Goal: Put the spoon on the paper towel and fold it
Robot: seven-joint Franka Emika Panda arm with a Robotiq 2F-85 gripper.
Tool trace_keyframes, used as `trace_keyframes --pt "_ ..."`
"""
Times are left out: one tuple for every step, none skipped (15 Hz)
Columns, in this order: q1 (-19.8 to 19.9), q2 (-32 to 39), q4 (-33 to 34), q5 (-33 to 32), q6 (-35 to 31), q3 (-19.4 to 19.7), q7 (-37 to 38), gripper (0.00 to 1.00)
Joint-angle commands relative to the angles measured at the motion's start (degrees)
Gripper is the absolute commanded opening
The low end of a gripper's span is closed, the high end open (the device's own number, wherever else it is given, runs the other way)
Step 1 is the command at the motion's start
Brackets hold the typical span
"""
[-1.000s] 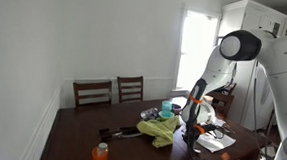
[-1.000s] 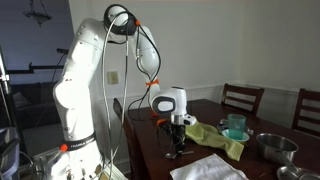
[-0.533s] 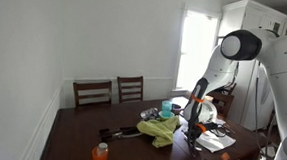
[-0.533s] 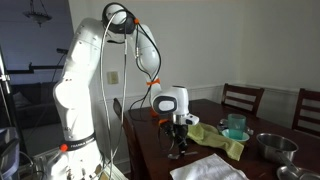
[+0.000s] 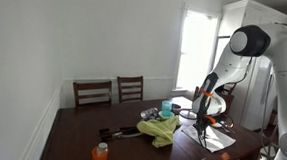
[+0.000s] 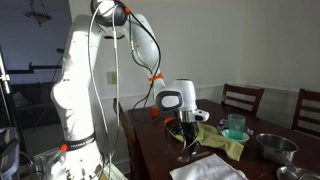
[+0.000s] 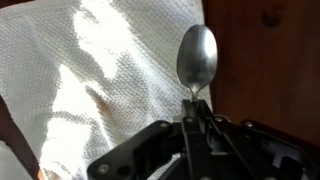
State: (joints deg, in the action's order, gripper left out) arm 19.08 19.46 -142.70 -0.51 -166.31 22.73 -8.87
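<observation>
My gripper moves down and left in the wrist view onto the paper towel's middle (image 6: pixel 208 168) next and releases the spoon. The bowl of the spoon (image 6: pixel 187 150) overhangs the paper towel's edge.
In the wrist view my gripper (image 7: pixel 197 108) is shut on the handle of a metal spoon (image 7: pixel 196 57). The spoon's bowl points away from me and hangs over the right edge of the white paper towel (image 7: pixel 90 75), above the dark table. In both exterior views the gripper (image 5: pixel 204 111) (image 6: pixel 187 136) hangs above the paper towel (image 5: pixel 220 142) (image 6: pixel 210 168) at the near end of the table, with the spoon (image 6: pixel 187 150) pointing down.
A crumpled yellow-green cloth (image 5: pixel 161 129) (image 6: pixel 222 139) lies mid-table. A teal cup (image 5: pixel 167 109) (image 6: pixel 236 125), a metal pot (image 6: pixel 271 147) and an orange bottle (image 5: pixel 100 154) stand on the dark wooden table (image 5: pixel 80 141). Chairs (image 5: pixel 93 91) stand behind it.
The arm has swung sideways and lifted, carrying the spoon from beside the cloth to above the paper towel. The gripper has closed on the spoon.
</observation>
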Motion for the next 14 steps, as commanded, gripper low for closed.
trace_keyframes --pt "2.21 -0.47 0.13 -1.11 0.15 -0.88 -0.7 0.08" --pt "3.54 -0.61 0.31 -0.97 0.15 -1.32 -1.93 0.08" --pt "4.28 -0.63 0.47 -0.9 0.16 -1.55 -2.55 0.08" --pt "4.53 -0.63 0.5 -0.87 0.16 -1.7 -2.77 0.08" --pt "4.52 -0.63 0.5 -0.85 0.16 -1.85 -2.79 0.08" --pt "4.5 -0.62 0.5 -0.82 0.16 -2.05 -2.81 0.08" --pt "4.48 -0.62 0.5 -0.81 0.16 -2.18 -2.82 0.08" --pt "4.48 -0.62 0.5 -0.8 0.16 -2.21 -2.82 0.08" --pt "4.48 -0.62 0.5 -0.8 0.16 -2.21 -2.82 0.08" --pt "4.48 -0.62 0.5 -0.8 0.16 -2.21 -2.82 0.08" --pt "4.48 -0.62 0.5 -0.8 0.16 -2.21 -2.82 0.08" --pt "4.48 -0.62 0.5 -0.8 0.17 -2.21 -2.82 0.08" --pt "4.48 -0.62 0.5 -0.8 0.17 -2.21 -2.82 0.08" --pt "4.48 -0.62 0.5 -0.8 0.17 -2.21 -2.82 0.08"
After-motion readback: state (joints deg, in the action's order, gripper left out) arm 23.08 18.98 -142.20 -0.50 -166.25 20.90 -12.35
